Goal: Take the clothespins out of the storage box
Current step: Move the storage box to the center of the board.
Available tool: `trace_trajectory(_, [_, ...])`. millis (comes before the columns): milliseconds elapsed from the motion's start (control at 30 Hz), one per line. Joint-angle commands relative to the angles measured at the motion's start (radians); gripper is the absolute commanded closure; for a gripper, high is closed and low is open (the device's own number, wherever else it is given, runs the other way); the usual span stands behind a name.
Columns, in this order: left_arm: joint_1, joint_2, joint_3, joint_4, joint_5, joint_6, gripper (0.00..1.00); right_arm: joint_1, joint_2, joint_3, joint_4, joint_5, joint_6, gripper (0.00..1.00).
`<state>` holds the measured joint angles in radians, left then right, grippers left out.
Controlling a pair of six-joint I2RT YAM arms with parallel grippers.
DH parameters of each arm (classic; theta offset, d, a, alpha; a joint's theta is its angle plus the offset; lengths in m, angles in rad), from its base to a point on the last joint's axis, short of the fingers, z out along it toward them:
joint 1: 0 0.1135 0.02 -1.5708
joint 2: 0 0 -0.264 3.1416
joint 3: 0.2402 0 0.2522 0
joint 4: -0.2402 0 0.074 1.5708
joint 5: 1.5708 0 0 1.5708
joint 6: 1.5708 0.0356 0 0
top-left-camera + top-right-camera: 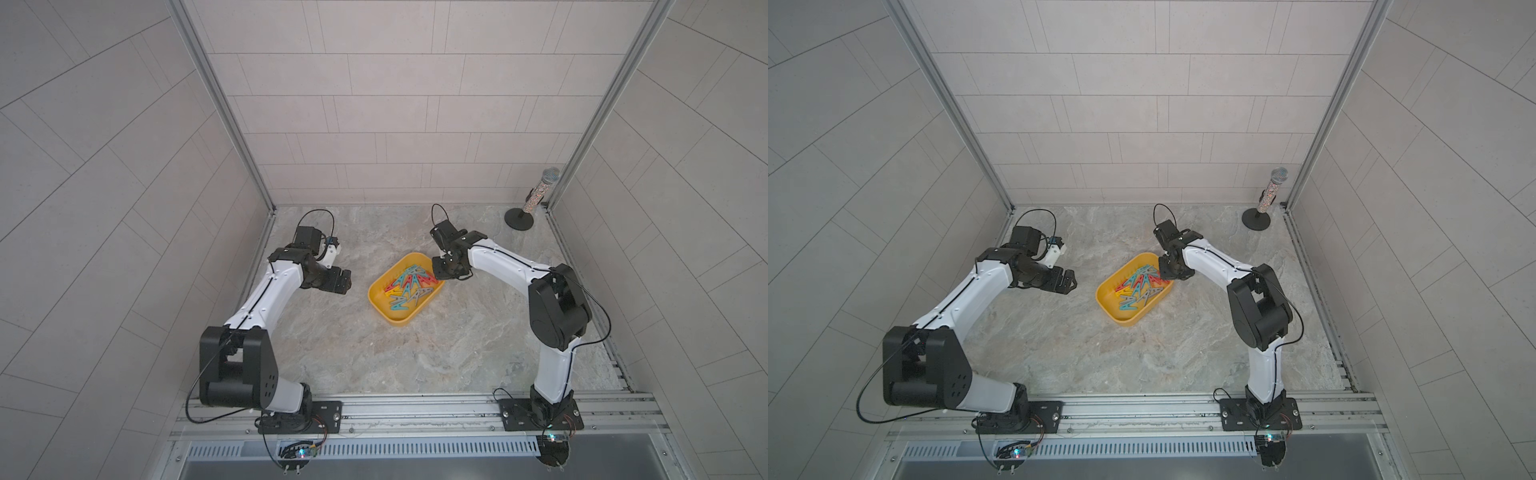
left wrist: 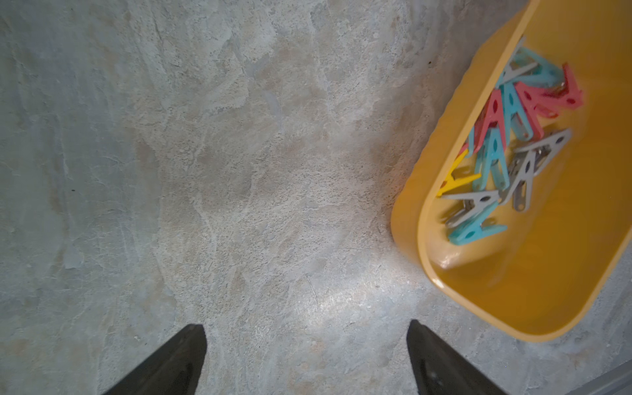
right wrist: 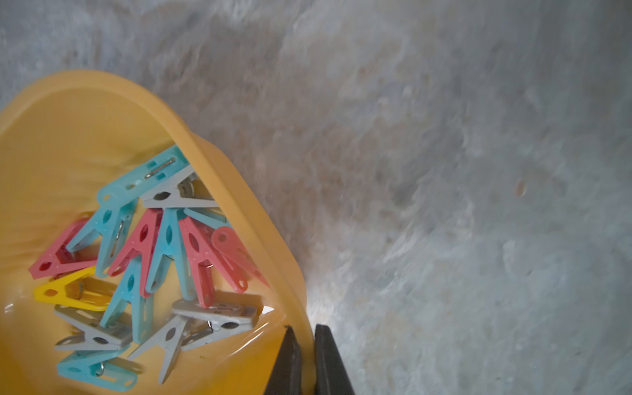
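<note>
My right gripper has bare tabletop before the front bar behind it, so next it needs to pull the yellow storage box back and let go of the box's rim.
The yellow storage box lies slantwise mid-table with several red, teal, grey and yellow clothespins heaped inside. My right gripper is shut on the box's rim at its far right corner, one finger inside the wall and one outside; in both top views the wrist covers that corner. The right wrist view shows the clothespins piled against the box wall. My left gripper hangs open over bare table left of the box, nothing between its fingers.
A clear tube of small pinkish bits on a round black stand stands in the back right corner. Tiled walls and metal frame posts close the marbled table on three sides. Both arm bases sit on the rail along the front edge.
</note>
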<state>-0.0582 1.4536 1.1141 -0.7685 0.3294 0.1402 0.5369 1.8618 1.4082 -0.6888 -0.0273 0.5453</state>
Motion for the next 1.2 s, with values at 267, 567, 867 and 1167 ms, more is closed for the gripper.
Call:
trace_trajectory(267, [0.005, 0.037, 0.02, -0.015, -0.001, 0.018, 0.0, 0.305, -0.186, -0.256, 0.136, 0.011, 0.251, 1.0])
trace_trajectory(567, [0.006, 0.044, 0.02, -0.015, -0.009, 0.021, 0.0, 0.319, -0.336, -0.236, 0.01, -0.007, 0.032, 0.61])
trace_trajectory(867, [0.024, 0.028, 0.018, 0.004, -0.142, -0.022, 0.0, 0.349, -0.458, -0.255, 0.099, -0.092, -0.23, 0.57])
trace_trajectory(1167, [0.107, 0.03, 0.021, -0.004, -0.08, -0.036, 0.0, 0.418, -0.171, -0.074, -0.003, -0.154, -0.356, 0.56])
